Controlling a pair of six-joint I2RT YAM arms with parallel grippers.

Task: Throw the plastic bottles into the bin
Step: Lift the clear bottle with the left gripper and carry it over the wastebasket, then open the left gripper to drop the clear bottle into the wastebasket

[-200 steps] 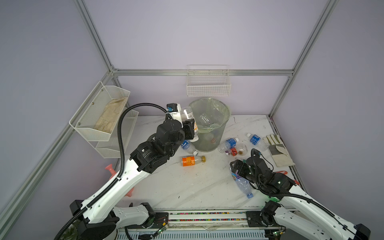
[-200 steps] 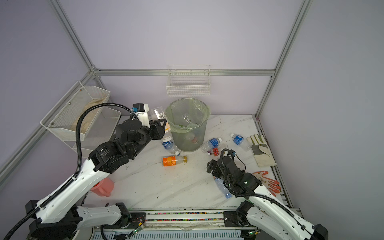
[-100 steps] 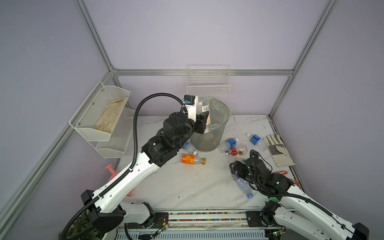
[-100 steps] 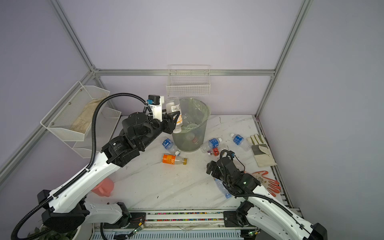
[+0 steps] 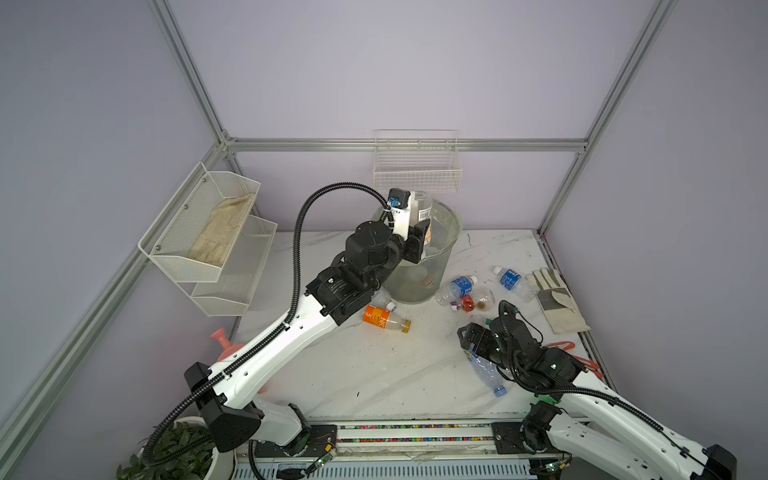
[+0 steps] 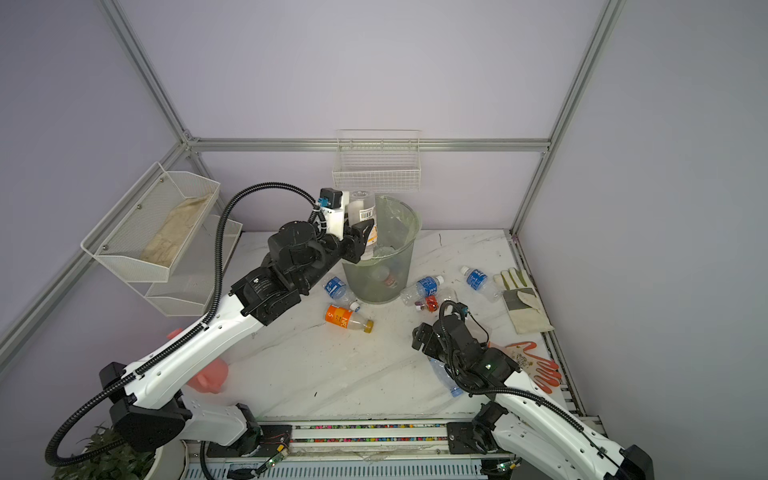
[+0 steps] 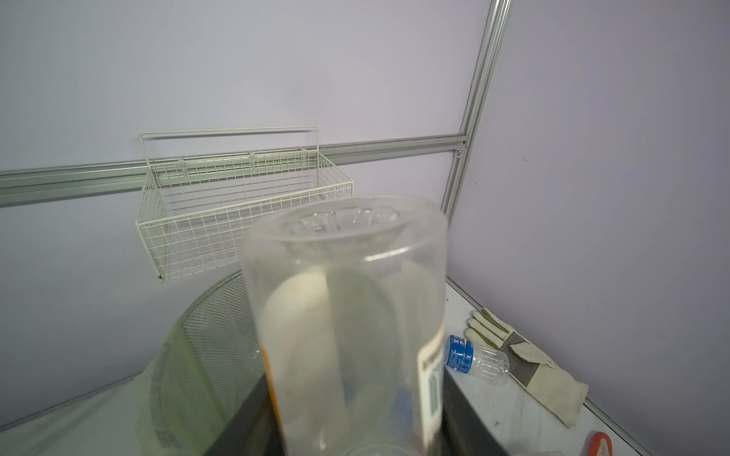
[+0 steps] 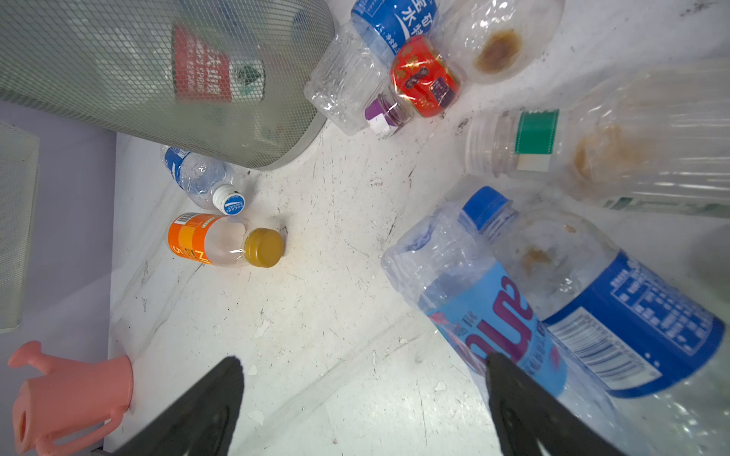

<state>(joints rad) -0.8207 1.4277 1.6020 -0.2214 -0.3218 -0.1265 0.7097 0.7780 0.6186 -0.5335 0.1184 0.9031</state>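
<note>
The left gripper now hangs close to the near rim of the bin, so next it needs to move outward over the middle of the bin's opening (image 6: 388,227) to let go of the clear bottle there.
My left gripper (image 5: 419,239) is shut on a clear bottle (image 5: 424,210) with a barcode label, held base up over the near left rim of the bin (image 5: 454,226). The bin is grey mesh with a pale green liner (image 7: 177,367) and has bottles inside. My right gripper (image 8: 361,359) hangs open low over the table. One finger hovers above a crushed light-blue-labelled bottle (image 8: 486,312). An orange-labelled bottle (image 5: 384,323) lies in front of the bin. Blue-labelled (image 5: 459,286) and red-labelled (image 5: 466,302) bottles lie to the bin's right.
A pink watering can (image 8: 67,398) stands at the table's left edge, under my left arm. White gloves (image 5: 557,299) lie at the right edge. A white wire basket (image 5: 415,170) hangs on the back wall. A two-tier mesh rack (image 5: 208,237) hangs on the left wall.
My left arm has risen and swung right, carrying the clear bottle from left of the bin to above its rim. The right arm has barely moved.
</note>
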